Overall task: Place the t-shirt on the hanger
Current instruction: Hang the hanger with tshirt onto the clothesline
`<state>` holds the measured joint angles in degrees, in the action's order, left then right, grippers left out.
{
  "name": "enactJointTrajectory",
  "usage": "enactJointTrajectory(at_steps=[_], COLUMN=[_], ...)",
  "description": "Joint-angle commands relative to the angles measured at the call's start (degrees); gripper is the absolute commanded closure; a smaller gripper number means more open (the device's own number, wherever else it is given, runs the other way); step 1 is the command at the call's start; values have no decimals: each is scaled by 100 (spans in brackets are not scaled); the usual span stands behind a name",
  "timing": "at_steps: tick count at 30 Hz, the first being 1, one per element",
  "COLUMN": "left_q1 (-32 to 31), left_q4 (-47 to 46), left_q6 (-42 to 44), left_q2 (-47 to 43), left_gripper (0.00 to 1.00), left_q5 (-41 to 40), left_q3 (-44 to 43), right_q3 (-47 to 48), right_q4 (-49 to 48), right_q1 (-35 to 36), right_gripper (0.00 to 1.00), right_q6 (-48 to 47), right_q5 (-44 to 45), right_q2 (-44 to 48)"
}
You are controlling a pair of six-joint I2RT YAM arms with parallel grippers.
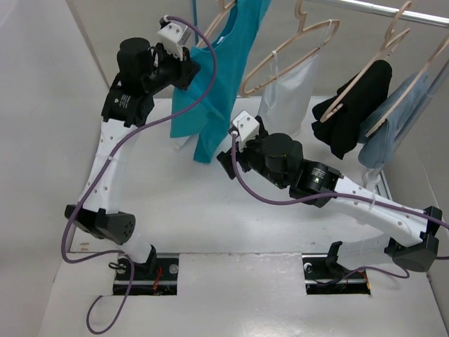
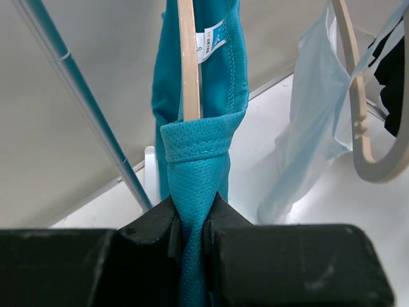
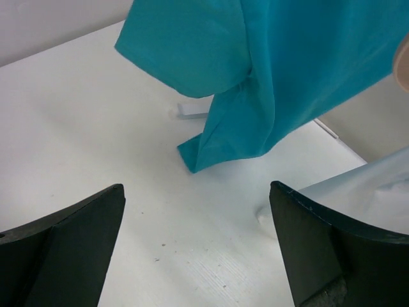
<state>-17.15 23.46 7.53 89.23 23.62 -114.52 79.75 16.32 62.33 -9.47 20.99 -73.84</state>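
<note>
Next, my left gripper carries the bunched fold outward toward the back first, then opens, since the hanger's arm already runs inside the hemmed opening [image 2: 198, 166].
The teal t-shirt [image 1: 226, 77] hangs at the back, draped over the pale wooden hanger [image 1: 223, 12], whose top shows above it. In the left wrist view the hanger's arm [image 2: 188, 64] runs inside the shirt's hemmed opening [image 2: 198, 166], beside the white label [image 2: 211, 41]. My left gripper [image 1: 191, 70] is shut on a bunched fold of the shirt [image 2: 192, 211]. My right gripper [image 1: 223, 158] is open and empty, low over the table, just short of the shirt's lower corner [image 3: 211, 153]; it also shows in the right wrist view [image 3: 197, 192].
To the right on the rail [image 1: 379, 10] hang another wooden hanger [image 1: 295, 49] with a white top [image 1: 287, 98], a black garment [image 1: 351, 105] and a pale blue garment [image 1: 393, 133]. A teal pole [image 2: 83, 109] stands left of the shirt.
</note>
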Motion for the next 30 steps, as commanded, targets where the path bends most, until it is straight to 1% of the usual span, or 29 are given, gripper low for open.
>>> enactJointTrajectory(at_steps=[1,4,10,12,15,20,24,28,30], left_q1=[18,18,18,18,18,18,-113,-113,-113], left_q4=[-465,-527,-1159,-1160,-810,-571,-325,-211,-281], left_q6=[73,-41,-339,-340,-340,-217,107,179,179], left_q2=[110,479,1052,1333,1676,1747,1747,1589,1352], left_gripper=[100,100,100,100,100,100,100,100,100], left_q5=[240,240,99,99,38,-129,-260,-314,-367], left_q3=[-562,-896,-1361,-1581,-1960,-1820,-1679,-1250,-1065], right_q3=[50,103,226,296,445,445,445,393,393], right_q4=[-102,-102,-103,46,178,179,179,179,231], right_q1=[34,34,34,34,34,34,34,34,34], right_gripper=[1,1,1,1,1,1,1,1,1], right_q6=[-291,-344,-397,-397,-450,-450,-450,-450,-450], right_q5=[124,255,309,309,370,485,485,485,485], right_q2=[169,108,-77,-147,-201,-201,-201,-148,-148])
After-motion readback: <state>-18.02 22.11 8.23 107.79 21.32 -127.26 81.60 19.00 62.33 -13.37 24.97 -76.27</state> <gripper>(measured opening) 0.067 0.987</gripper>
